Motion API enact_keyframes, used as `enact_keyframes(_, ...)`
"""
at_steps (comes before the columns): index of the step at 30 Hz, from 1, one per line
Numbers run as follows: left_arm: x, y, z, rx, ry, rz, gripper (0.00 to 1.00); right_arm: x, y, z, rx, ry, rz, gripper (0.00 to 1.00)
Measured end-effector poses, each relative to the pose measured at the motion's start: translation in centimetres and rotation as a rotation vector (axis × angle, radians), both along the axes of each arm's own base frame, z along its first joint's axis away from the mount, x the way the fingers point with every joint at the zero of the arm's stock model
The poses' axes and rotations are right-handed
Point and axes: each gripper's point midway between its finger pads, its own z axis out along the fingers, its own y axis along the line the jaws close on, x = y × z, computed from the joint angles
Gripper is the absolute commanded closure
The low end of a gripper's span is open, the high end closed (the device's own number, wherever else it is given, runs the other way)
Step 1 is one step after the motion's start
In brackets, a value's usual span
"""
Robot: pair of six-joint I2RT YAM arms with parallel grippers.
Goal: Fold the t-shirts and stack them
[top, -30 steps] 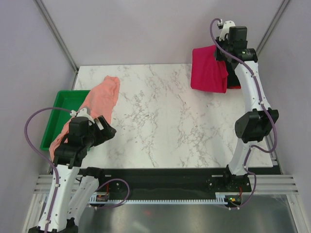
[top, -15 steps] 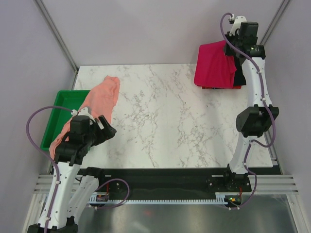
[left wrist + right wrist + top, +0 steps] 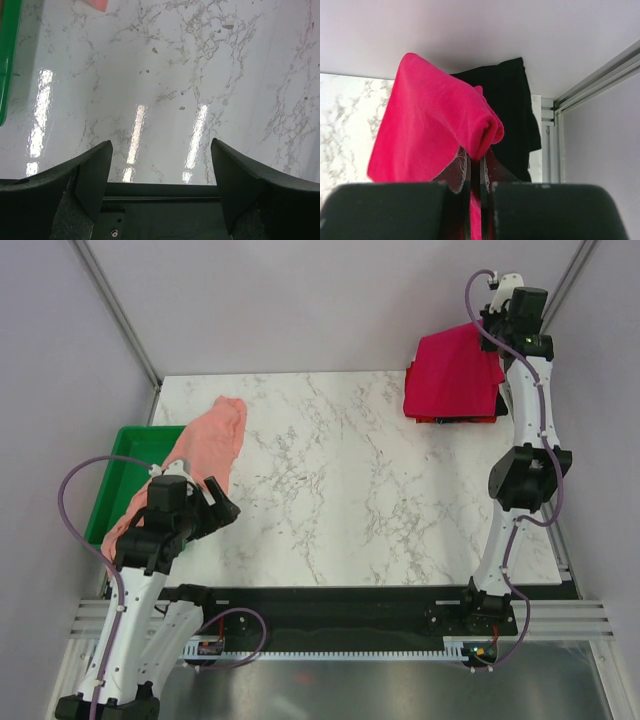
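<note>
My right gripper needs to lower next toward the uncovered part of the black t-shirt (image 3: 512, 110) and release the crimson fold there, because the fold still hangs raised above the stack.
My right gripper (image 3: 503, 340) is shut on a fold of the crimson t-shirt (image 3: 452, 375) and holds it over the stack at the table's far right corner. In the right wrist view the pinched crimson cloth (image 3: 435, 125) hangs from my closed fingers (image 3: 463, 172), with the black t-shirt (image 3: 512, 110) lying behind it. A thin bright red edge (image 3: 478, 420) shows under the crimson shirt. The salmon-pink t-shirt (image 3: 205, 445) lies crumpled at the left, draped from the table into the tray. My left gripper (image 3: 218, 506) is open and empty above bare table (image 3: 160, 150), near the pink shirt.
A green plastic tray (image 3: 128, 455) sits at the table's left edge; its rim shows in the left wrist view (image 3: 7, 55). The marble table (image 3: 340, 490) spans the middle. Grey walls and an aluminium post (image 3: 600, 75) stand close behind the stack.
My right gripper has moved right and toward the back wall with the crimson shirt, bringing it over the stack. The left arm has barely moved.
</note>
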Motion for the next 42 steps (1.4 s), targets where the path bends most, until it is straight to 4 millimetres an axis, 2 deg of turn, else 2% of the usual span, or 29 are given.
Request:
enact_keyframes(3,0.0,0.0,-0.1,0.001,0.007,0.0,0.14,1.3,-1.1,-0.7,-0.032,-0.019,-0.02,1.0)
enact_keyframes(8,0.0,0.0,-0.1,0.001,0.005,0.001,0.14,3.8,-2.8,-3.2,-0.097,-0.039,-0.06,1.0)
enact_keyframes(13,-0.1,0.1,0.1,-0.002,-0.009,0.015,0.14,7.0,-5.4,-6.8,-0.175,-0.079,-0.137,1.0)
enact_keyframes(15,-0.1,0.3,0.2,0.0,-0.017,0.024,0.14,8.1,-6.6,-8.4,-0.194,-0.096,-0.18,0.96)
enact_keyframes(16,-0.1,0.4,0.3,0.003,-0.022,0.031,0.14,8.6,-7.4,-9.5,-0.2,-0.104,-0.205,0.86)
enact_keyframes(17,-0.1,0.5,0.3,0.004,-0.023,0.036,0.14,9.0,-8.1,-10.4,-0.201,-0.112,-0.233,0.65)
enact_keyframes(18,-0.1,0.5,0.3,0.005,-0.023,0.039,0.14,9.4,-8.9,-11.7,-0.2,-0.114,-0.267,0.37)
enact_keyframes(19,-0.1,0.5,0.3,0.005,-0.022,0.04,0.14,9.6,-9.9,-12.9,-0.202,-0.119,-0.311,0.02)
enact_keyframes(22,-0.1,0.5,0.2,0.005,-0.022,0.041,0.14,9.3,-13.0,-15.3,-0.22,-0.118,-0.442,0.02)
enact_keyframes(24,-0.1,0.6,0.3,0.004,-0.023,0.044,0.14,8.9,-14.3,-15.5,-0.216,-0.128,-0.511,0.02)
enact_keyframes(28,-0.1,0.6,0.5,0.001,-0.034,0.048,0.14,8.3,-15.5,-12.7,-0.185,-0.204,-0.587,0.02)
enact_keyframes(30,-0.1,0.7,0.6,0.002,-0.043,0.053,0.14,7.9,-15.5,-10.1,-0.16,-0.254,-0.603,0.02)
enact_keyframes(33,-0.2,0.8,0.8,0.004,-0.055,0.06,0.13,7.1,-14.7,-4.1,-0.1,-0.36,-0.608,0.02)
enact_keyframes(36,-0.3,0.9,1.0,0.002,-0.074,0.068,0.13,5.0,-13.2,4.0,-0.008,-0.495,-0.584,0.02)
enact_keyframes(39,-0.5,1.0,1.2,-0.001,-0.092,0.07,0.13,1.2,-10.7,12.1,0.117,-0.62,-0.526,0.02)
enact_keyframes(40,-0.6,1.0,1.2,-0.003,-0.1,0.07,0.13,-0.3,-10.0,14.0,0.155,-0.645,-0.51,0.02)
enact_keyframes(42,-0.7,1.0,1.5,-0.006,-0.119,0.072,0.13,-4.1,-7.3,18.0,0.285,-0.708,-0.437,0.02)
